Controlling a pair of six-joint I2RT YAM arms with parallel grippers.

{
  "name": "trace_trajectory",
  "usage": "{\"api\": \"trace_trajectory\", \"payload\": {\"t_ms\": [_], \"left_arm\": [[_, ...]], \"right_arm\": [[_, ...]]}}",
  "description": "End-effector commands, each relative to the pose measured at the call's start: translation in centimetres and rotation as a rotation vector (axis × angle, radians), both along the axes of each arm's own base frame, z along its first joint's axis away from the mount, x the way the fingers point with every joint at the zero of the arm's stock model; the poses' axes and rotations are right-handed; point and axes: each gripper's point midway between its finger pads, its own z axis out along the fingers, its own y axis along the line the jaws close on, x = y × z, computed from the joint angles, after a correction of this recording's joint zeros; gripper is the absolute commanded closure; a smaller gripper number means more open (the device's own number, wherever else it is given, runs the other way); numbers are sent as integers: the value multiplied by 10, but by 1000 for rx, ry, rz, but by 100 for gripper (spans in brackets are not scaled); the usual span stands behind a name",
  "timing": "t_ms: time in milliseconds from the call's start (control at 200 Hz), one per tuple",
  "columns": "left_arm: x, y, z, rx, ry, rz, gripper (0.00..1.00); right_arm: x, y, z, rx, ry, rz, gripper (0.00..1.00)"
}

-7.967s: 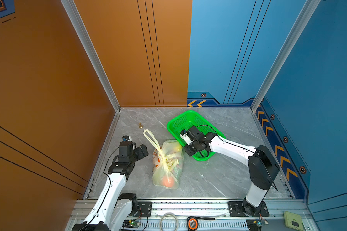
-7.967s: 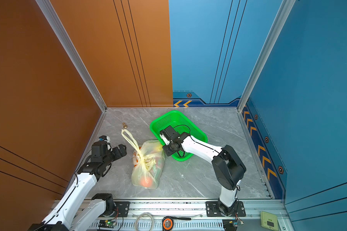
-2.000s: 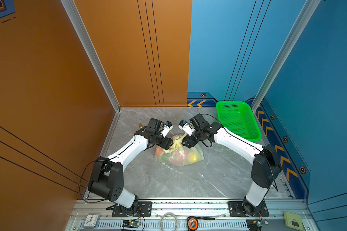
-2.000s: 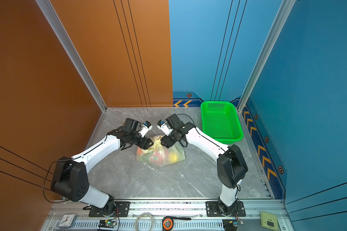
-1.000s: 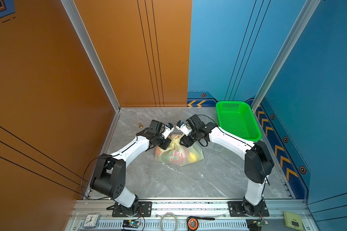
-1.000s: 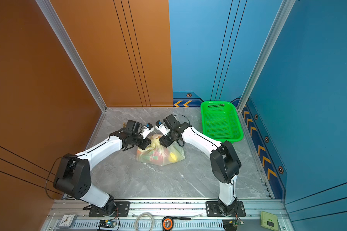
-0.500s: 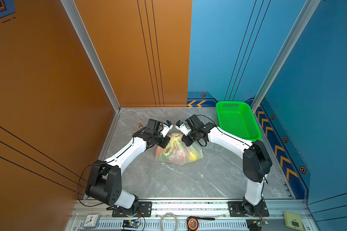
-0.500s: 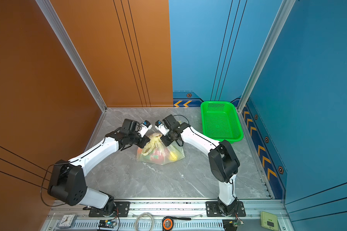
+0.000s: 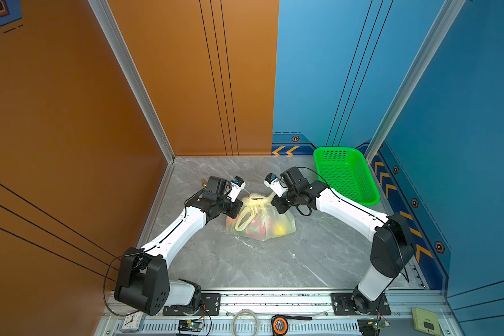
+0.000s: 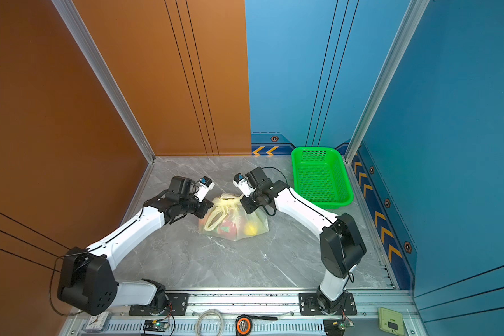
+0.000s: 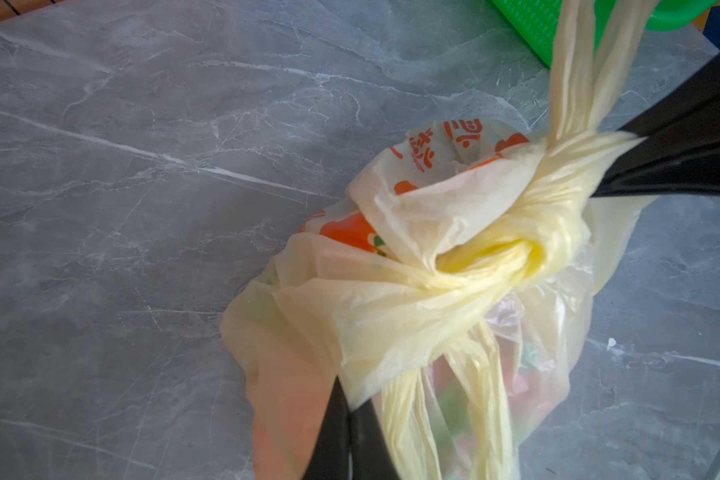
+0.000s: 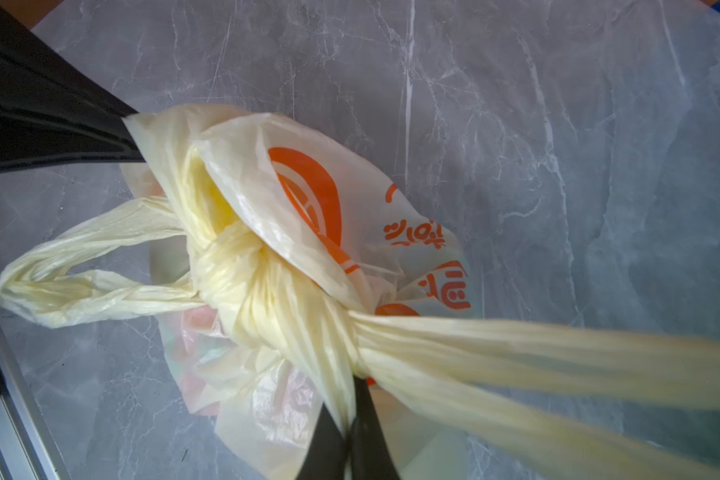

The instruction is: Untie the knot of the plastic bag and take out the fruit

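Observation:
My right gripper draws away from my left gripper toward the bag's lemon end [image 9: 288, 221] next, then releases the bag's handle strip, since the knot still holds the bag shut.
The plastic bag [image 9: 266, 216] [image 10: 239, 221] lies mid-table with its knot [image 9: 256, 199] [image 10: 229, 199] on top. Fruit shows through the film: a yellow lemon [image 9: 280, 229] and a red-pink piece [image 9: 253, 228]. My left gripper [image 9: 240, 208] [image 11: 346, 399] is shut on bag plastic on the knot's left side. From the opposite side, my right gripper [image 9: 276, 203] [image 12: 352, 395] is shut on bag plastic right at the knot [image 12: 246, 282]. One loose handle loop [image 9: 243, 221] hangs over the bag's front. The knot [image 11: 516, 232] is still tied, pulled taut between both grippers.
A bright green perforated basket [image 9: 346, 174] [image 10: 320, 177] stands at the back right by the blue wall. A small brass figure [image 9: 203, 182] sits at the back left behind my left arm. A tape measure [image 9: 278, 323] lies on the front rail.
Within the last second my right gripper pulled the bag plastic at the knot to the right. My left gripper had closed on the bag just before. The knot end has lifted slightly between them.

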Motion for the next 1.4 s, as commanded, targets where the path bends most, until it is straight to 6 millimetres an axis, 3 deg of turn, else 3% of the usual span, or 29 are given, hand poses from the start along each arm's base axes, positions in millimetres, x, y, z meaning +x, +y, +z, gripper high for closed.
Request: {"api": "trace_trajectory", "payload": {"t_ms": [0,391,536,631,716,791,841,906,1061,1192,1397], "left_arm": [[0,20,-2,17,1,80,100],[1,61,-17,58,34,233,100],[-2,67,-20,44,45,252,100],[-3,66,-21,32,48,246,100],[-2,56,-12,-2,40,213,100],[-2,45,-2,-23,22,182,100],[-2,39,3,-30,9,165,100],[-1,35,9,-35,-4,157,100],[2,31,16,-44,-15,149,100],[5,25,25,-57,-31,139,100],[8,21,27,-57,-33,127,100]], "right_arm": [[8,-31,7,22,-5,-122,100],[8,-132,-11,65,56,-468,100],[11,-169,-21,75,87,-618,100],[12,-181,-25,86,107,-664,100],[11,-173,-22,84,110,-611,100],[7,-156,-8,81,73,-508,100],[4,-143,5,79,23,-440,85],[0,-128,23,86,-45,-369,59],[-10,-102,50,88,-150,-235,31],[-18,-78,50,57,-175,-114,22],[-9,-47,37,-1,-175,-5,21]]}}
